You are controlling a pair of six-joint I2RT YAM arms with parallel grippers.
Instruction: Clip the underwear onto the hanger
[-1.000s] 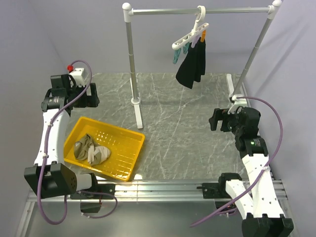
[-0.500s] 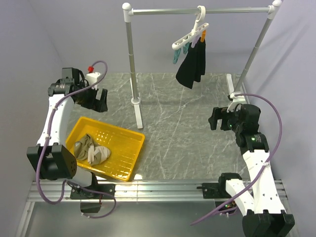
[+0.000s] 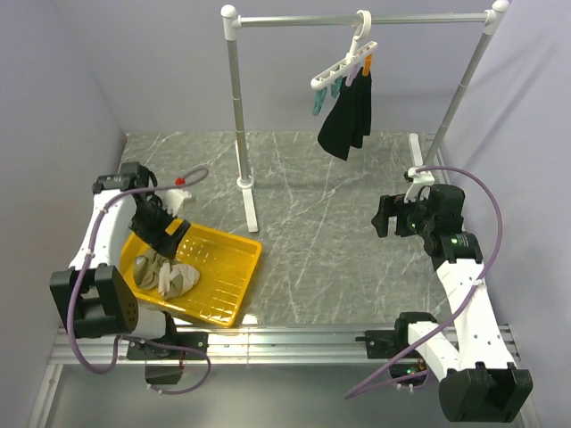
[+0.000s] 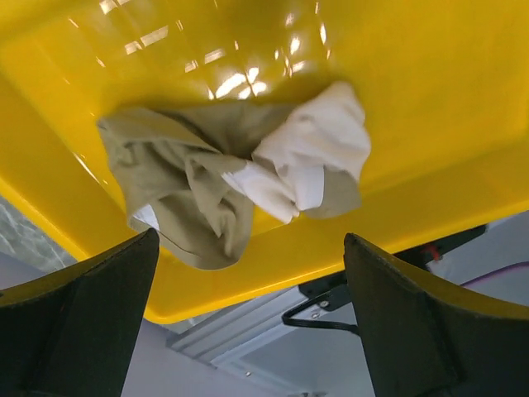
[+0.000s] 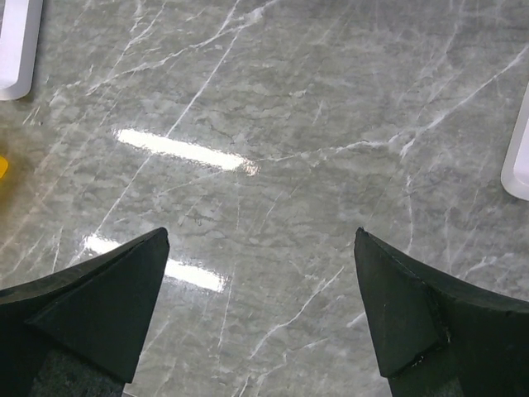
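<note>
The underwear's bunched middle (image 3: 166, 275) (image 4: 238, 172) lies below my left gripper, nearer my base, with folds standing up, so the gripper moves down and back onto it next.
The tan underwear (image 3: 167, 273) with cream patches lies crumpled in a yellow tray (image 3: 225, 272) at the near left; the left wrist view shows the underwear (image 4: 223, 178) close up. My left gripper (image 3: 169, 234) hovers open just above the tray's far end, a short way from the fabric, and in its own view the left gripper (image 4: 251, 242) holds nothing. The white hanger (image 3: 346, 64) with small coloured clips hangs from the rail at the back. My right gripper (image 3: 385, 217) stands open over bare table at the right; the right gripper (image 5: 261, 238) sees mostly marble.
A black garment (image 3: 346, 118) is clipped to the hanger. The silver rail (image 3: 357, 19) stands on two posts with white feet (image 3: 248, 207). The aluminium frame (image 3: 294, 339) runs along the near edge.
My left arm has swung from the far left corner down and toward the tray, ending over its far end. The right arm has barely shifted.
</note>
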